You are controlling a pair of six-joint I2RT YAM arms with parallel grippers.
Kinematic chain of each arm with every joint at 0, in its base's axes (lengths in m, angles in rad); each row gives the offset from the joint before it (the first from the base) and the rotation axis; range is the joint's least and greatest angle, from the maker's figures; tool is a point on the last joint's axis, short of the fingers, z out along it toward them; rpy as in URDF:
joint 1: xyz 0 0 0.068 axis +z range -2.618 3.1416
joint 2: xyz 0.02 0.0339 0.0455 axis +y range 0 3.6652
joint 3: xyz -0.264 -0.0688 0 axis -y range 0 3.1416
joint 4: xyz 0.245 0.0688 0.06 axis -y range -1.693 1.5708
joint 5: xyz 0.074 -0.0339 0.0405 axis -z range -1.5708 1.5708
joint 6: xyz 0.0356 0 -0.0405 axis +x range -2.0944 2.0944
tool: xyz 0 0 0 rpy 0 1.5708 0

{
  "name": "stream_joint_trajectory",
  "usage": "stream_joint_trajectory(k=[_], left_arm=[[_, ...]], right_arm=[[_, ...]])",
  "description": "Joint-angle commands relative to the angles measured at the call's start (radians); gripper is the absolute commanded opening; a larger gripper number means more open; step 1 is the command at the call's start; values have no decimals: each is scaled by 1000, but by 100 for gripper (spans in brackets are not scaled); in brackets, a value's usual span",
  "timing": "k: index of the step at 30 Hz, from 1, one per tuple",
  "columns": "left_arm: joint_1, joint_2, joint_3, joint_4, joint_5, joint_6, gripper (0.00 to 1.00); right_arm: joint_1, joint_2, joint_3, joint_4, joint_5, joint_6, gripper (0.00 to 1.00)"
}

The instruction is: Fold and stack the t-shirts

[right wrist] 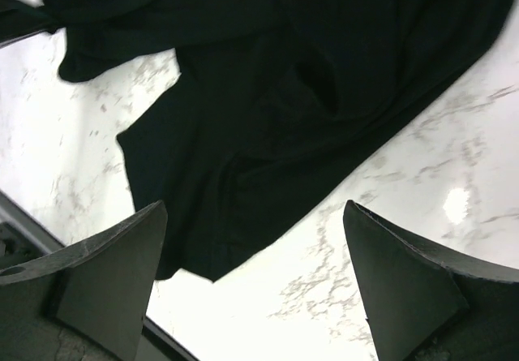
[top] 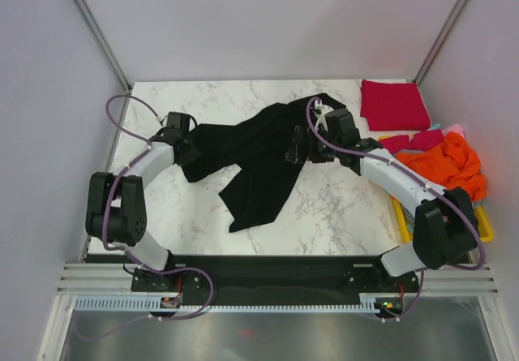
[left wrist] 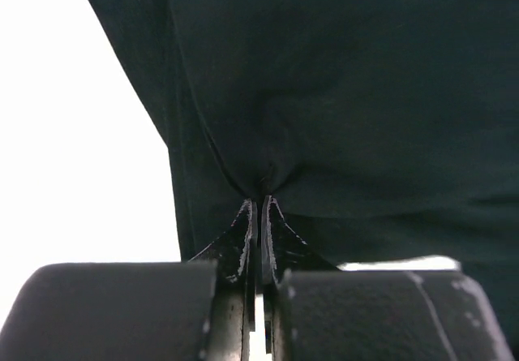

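I will next move my right gripper outward and then down onto the far end of the black t-shirt, because that end is still free and lies beyond my right gripper's fingers.
A large black t-shirt (top: 259, 162) lies crumpled across the middle of the marble table (top: 340, 207). My left gripper (top: 191, 153) is shut on its left edge; in the left wrist view the fingertips (left wrist: 260, 205) pinch a pucker of the black cloth (left wrist: 365, 93). Over the shirt's right part hangs my right gripper (top: 297, 146), open. In the right wrist view nothing sits between the wide-apart fingers (right wrist: 122, 272), and the black shirt (right wrist: 284, 77) lies below. A folded crimson red t-shirt (top: 394, 105) rests at the back right. Orange (top: 450, 165) and pink (top: 456, 128) t-shirts lie in the basket.
The yellow basket (top: 401, 219) stands at the table's right edge, beside my right arm, with another red cloth (top: 415, 140) on top. Grey walls close in the back and both sides. The black base rail (top: 268, 268) runs along the near edge.
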Motion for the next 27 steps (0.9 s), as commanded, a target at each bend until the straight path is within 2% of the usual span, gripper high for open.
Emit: stream_joint_trajectory(k=[1, 5, 7, 9, 14, 19, 23, 27], left_arm=[[5, -152, 124, -76, 15, 5, 2], [19, -220, 253, -211, 43, 45, 2], [37, -238, 325, -276, 52, 81, 2], [66, -251, 363, -306, 44, 124, 2], [184, -280, 360, -308, 107, 166, 2], [216, -278, 310, -270, 158, 154, 2], [239, -272, 287, -253, 222, 140, 2], [250, -268, 264, -234, 279, 131, 2]], right_arm=[[-81, 84, 150, -20, 71, -32, 98], [-170, 211, 315, -72, 148, -5, 98], [-197, 306, 448, -126, 261, -3, 98], [-216, 427, 596, -158, 309, 3, 98], [-267, 698, 870, -250, 374, 22, 98], [-305, 881, 1106, -286, 365, 35, 93], [-307, 1053, 1295, -252, 255, 23, 90], [-307, 1139, 1349, -142, 197, 47, 89]])
